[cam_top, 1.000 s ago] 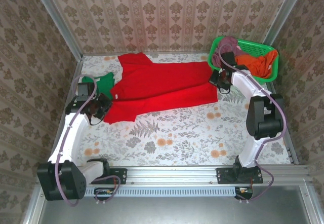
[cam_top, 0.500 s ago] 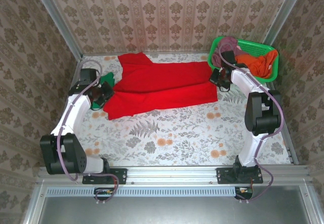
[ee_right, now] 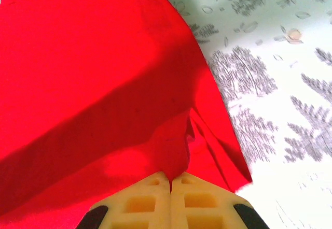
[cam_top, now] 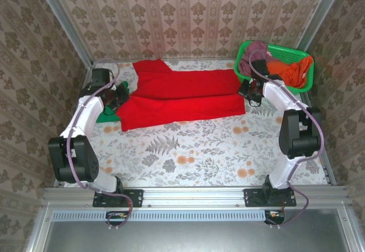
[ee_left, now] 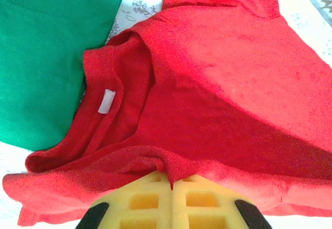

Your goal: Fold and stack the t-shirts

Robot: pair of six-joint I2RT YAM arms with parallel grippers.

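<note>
I will move my right gripper slightly outward and down onto the shirt's hem end [cam_top: 237,90] [ee_right: 174,104] to let go, because the held edge casts a shadow on the red layer.
The bright red t-shirt [cam_top: 182,95] lies spread across the far half of the table, folded lengthwise. My left gripper [cam_top: 117,97] is shut on its collar end [ee_left: 171,169], with the white neck label [ee_left: 107,101] showing just beyond. My right gripper [cam_top: 251,92] is shut on the hem end of the red t-shirt [ee_right: 179,167] at the right. The emerald green t-shirt [cam_top: 111,112] lies flat at the far left, partly under the left arm, and appears beside the red collar as green cloth [ee_left: 41,58].
A green mesh basket [cam_top: 285,55] holding purple and orange clothes stands at the back right corner, just behind my right gripper. Patterned walls close in the back and both sides. The flowered tabletop [cam_top: 194,155] stretches in front of the red shirt.
The left gripper has carried the red shirt's collar end toward the back, over the green shirt. The near edge of the red shirt has drawn back, making the fold narrower. The right gripper has barely moved.
</note>
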